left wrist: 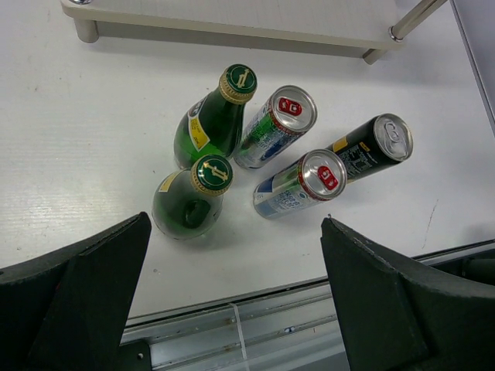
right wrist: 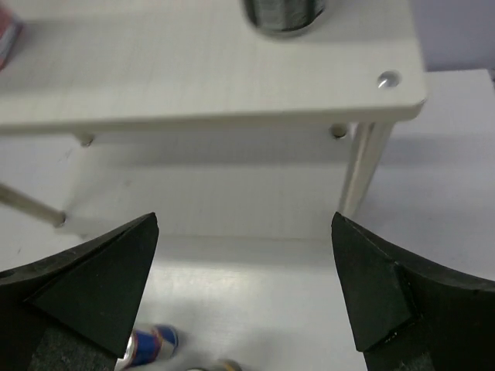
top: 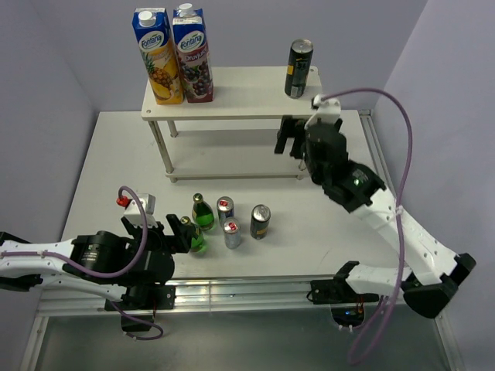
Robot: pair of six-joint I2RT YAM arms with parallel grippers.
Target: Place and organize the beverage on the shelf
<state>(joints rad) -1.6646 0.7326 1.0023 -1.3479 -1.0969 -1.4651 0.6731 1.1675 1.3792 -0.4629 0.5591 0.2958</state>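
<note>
The table's dark can stands at the edge of the cluster with open table beside it, so my right gripper will next come back and down from the shelf (top: pixel 240 104) around that can.
One dark black-and-yellow can (top: pixel 298 68) stands on the right of the top board of the white shelf (top: pixel 240 104). On the table stand two green bottles (top: pixel 202 210) (top: pixel 195 238), two silver-blue cans (top: pixel 225 209) (top: pixel 232 234) and a second dark can (top: pixel 260 221). My left gripper (top: pixel 184 234) is open and empty, just left of the near bottle (left wrist: pixel 189 197), with the cluster ahead of it (left wrist: pixel 236 224). My right gripper (top: pixel 289 145) is open and empty in front of the shelf's right end, below the top board (right wrist: pixel 209 77); it also shows in the right wrist view (right wrist: pixel 244 224).
Two tall juice cartons (top: pixel 158 56) (top: pixel 193 54) stand on the left of the shelf's top board. The shelf's front right leg (right wrist: pixel 362 166) is close ahead of my right gripper. A metal rail (top: pixel 247 290) runs along the table's near edge. Walls close in at the back and sides.
</note>
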